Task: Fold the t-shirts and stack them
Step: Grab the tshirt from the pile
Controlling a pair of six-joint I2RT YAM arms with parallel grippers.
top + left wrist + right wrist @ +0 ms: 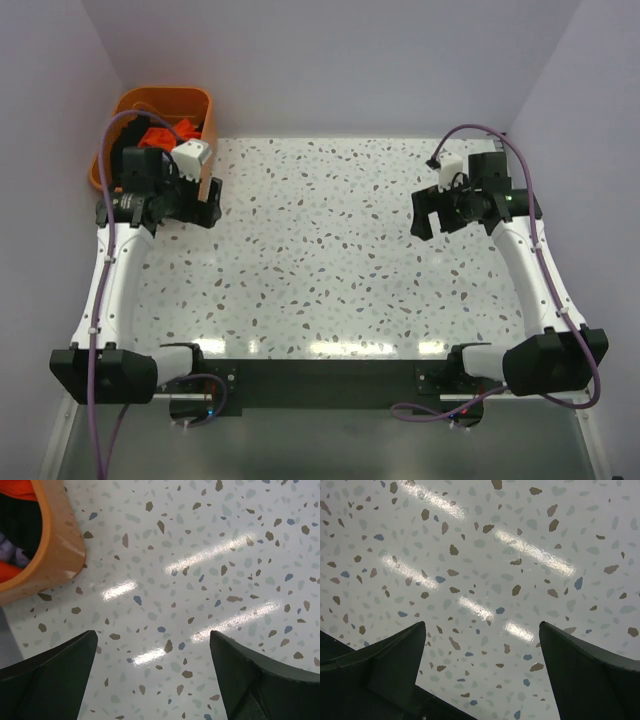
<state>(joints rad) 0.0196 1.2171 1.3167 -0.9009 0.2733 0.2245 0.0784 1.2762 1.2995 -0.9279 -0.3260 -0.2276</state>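
My left gripper will move outward and to the left in the top view, down onto the tub's black cloth (130, 133), because that cloth lies uncovered next to the orange cloth.
The t-shirts lie bunched inside the orange tub (165, 100) at the table's far left corner. Orange cloth (158, 137) shows there behind the left arm. In the left wrist view the tub's rim (60, 545) fills the upper left corner, with orange cloth (15, 485), black cloth (20, 520) and a bit of lavender cloth (10, 552) inside. My left gripper (213, 202) (153, 635) hangs open just right of the tub, over bare table. At the far right my right gripper (420, 213) (482, 625) is open too, with only tabletop between its fingers.
The speckled white tabletop (320, 260) lies between the two arms. Pale walls close in the left, back and right sides. A black mounting bar (320, 375) with the arm bases runs along the near edge.
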